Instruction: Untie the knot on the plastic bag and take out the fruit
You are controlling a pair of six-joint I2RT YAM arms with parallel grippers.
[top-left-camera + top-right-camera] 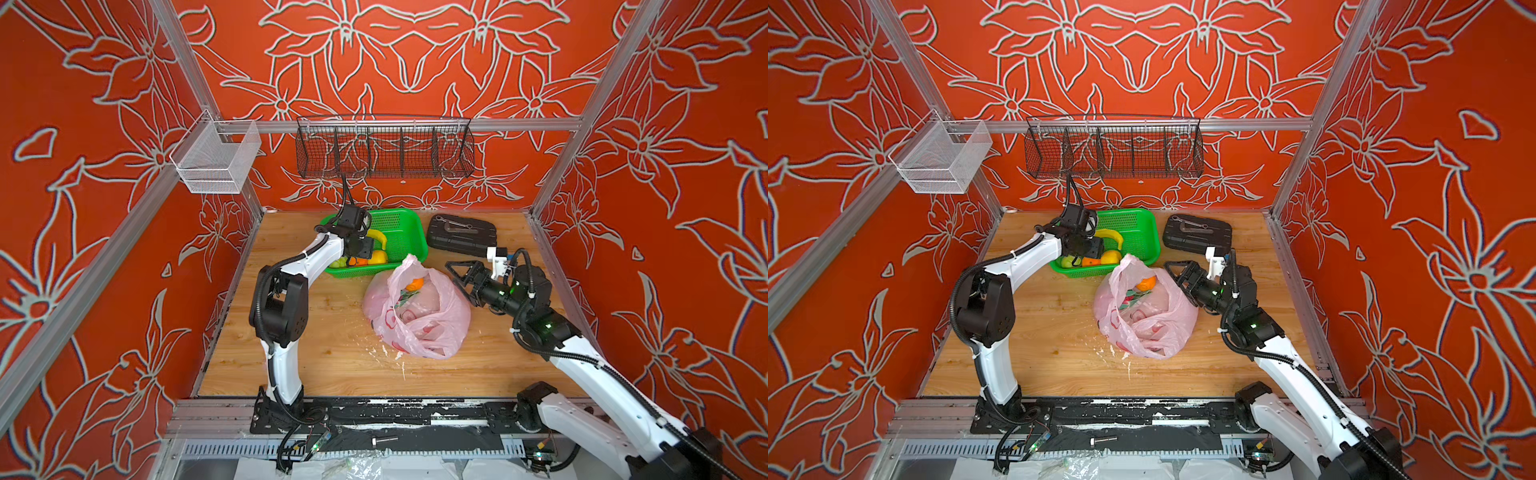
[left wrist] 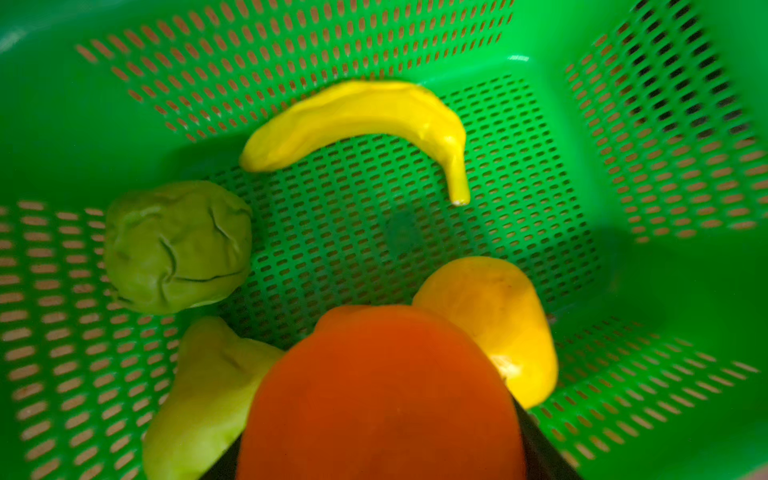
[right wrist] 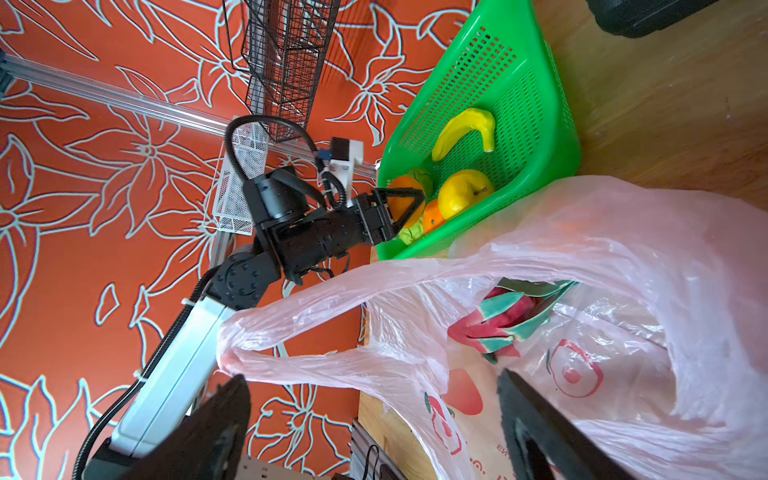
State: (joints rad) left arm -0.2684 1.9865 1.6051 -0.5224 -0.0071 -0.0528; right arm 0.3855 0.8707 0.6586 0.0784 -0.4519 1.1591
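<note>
The orange already hangs within the basket's sides. My left gripper should next lower a little beside the yellow round fruit (image 2: 498, 324) over the basket's near side and open to let it go.
The pink plastic bag (image 1: 419, 320) (image 1: 1150, 320) (image 3: 623, 232) lies mid-table with its mouth gaping; the knot is out of view and a handle ear hangs loose. Inside show an orange (image 1: 414, 284) and a pink-red dragon fruit (image 3: 507, 320). My left gripper (image 1: 361, 253) (image 3: 405, 203) hangs over the green basket (image 1: 409, 232) (image 2: 124, 124), shut on an orange (image 2: 380, 395). In the basket lie two green fruits (image 2: 178, 245), a yellow round fruit (image 2: 498, 324), another orange (image 3: 434, 216) and a banana (image 2: 353, 120). My right gripper (image 1: 457, 276) (image 3: 372, 374) stands open at the bag's right edge.
A black case (image 1: 463, 235) with a wrench on it lies at the back right, behind my right gripper. A black wire rack (image 1: 384, 151) and a white mesh bin (image 1: 216, 162) hang on the frame rails. White crumbs (image 1: 386, 353) dot the wood before the bag.
</note>
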